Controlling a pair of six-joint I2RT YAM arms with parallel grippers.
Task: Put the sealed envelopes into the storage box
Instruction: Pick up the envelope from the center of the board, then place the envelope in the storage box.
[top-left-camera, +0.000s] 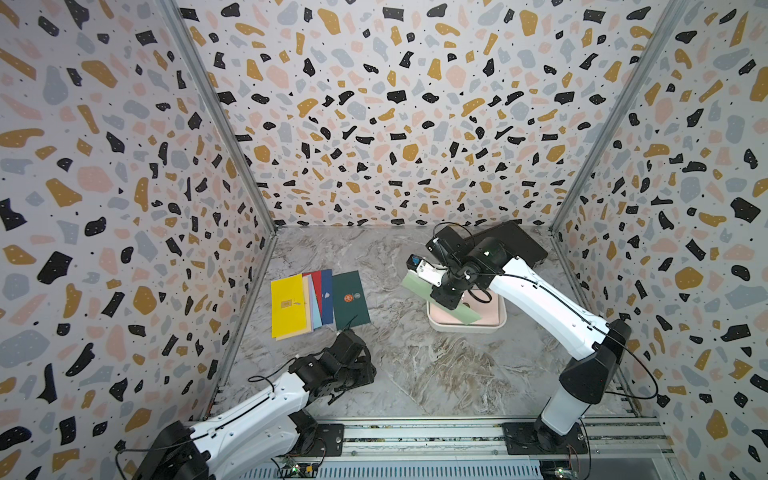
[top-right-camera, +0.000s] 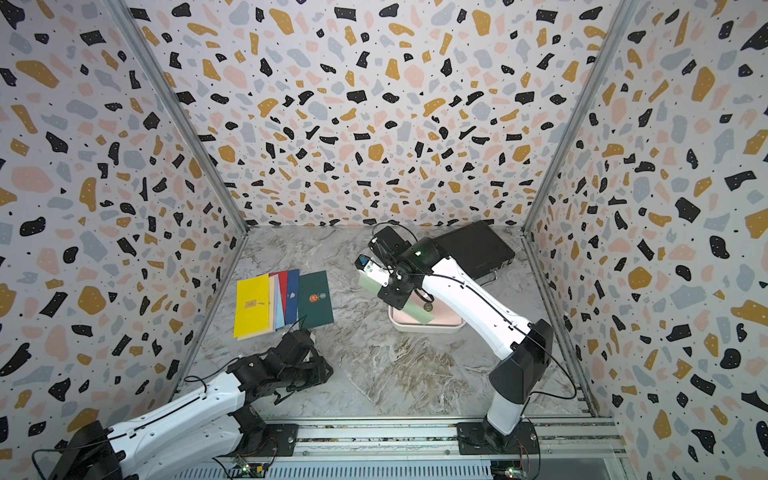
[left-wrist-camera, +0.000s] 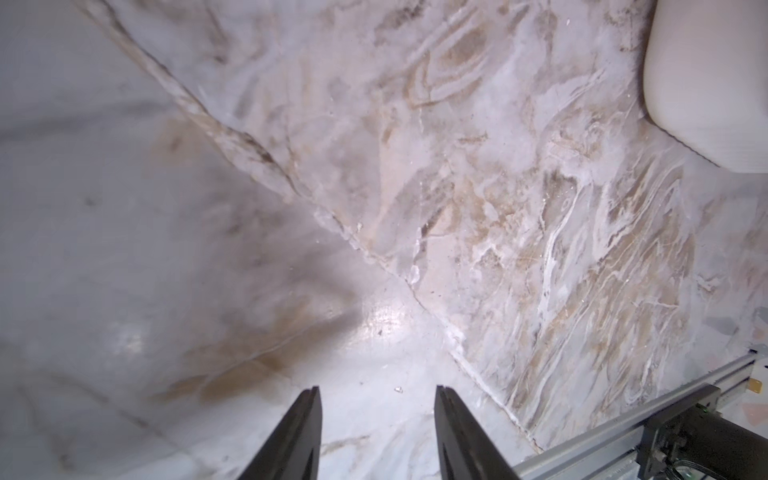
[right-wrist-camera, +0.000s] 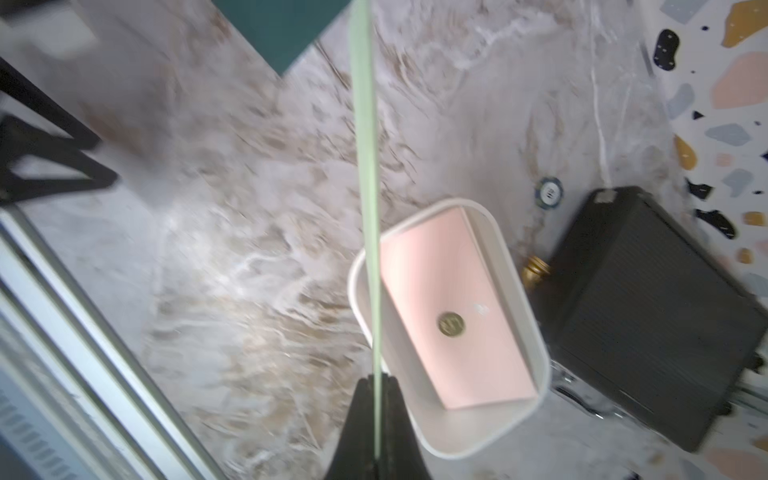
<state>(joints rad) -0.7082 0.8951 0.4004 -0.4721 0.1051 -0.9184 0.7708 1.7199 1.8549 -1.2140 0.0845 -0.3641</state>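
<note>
The robot next needs to turn its right gripper and lower it over the pink envelope (top-left-camera: 485, 310) (right-wrist-camera: 449, 291) to release the light green envelope there, because it slants out across the storage box's rim.
My right gripper (right-wrist-camera: 377, 378) is shut on a light green envelope (top-left-camera: 467, 314), held tilted over the near-left edge of the white storage box (top-left-camera: 465, 328); the right wrist view shows this light green envelope (right-wrist-camera: 365, 166) edge-on. A pink envelope (right-wrist-camera: 449, 291) with a round gold seal lies flat in the storage box (right-wrist-camera: 478, 432). At the left of the table lies a fan of envelopes: yellow (top-left-camera: 287, 305), red (top-left-camera: 317, 282), navy (top-left-camera: 327, 297) and dark green (top-left-camera: 351, 299). My left gripper (left-wrist-camera: 378, 390) is open and empty above bare marble, near the fan's front edge.
A black briefcase (top-left-camera: 511, 245) lies at the back right, close behind the box. A small round blue chip (right-wrist-camera: 548, 192) and a brass piece (right-wrist-camera: 536, 268) sit beside it. The metal rail (top-left-camera: 415, 436) runs along the front edge. Patterned walls close three sides.
</note>
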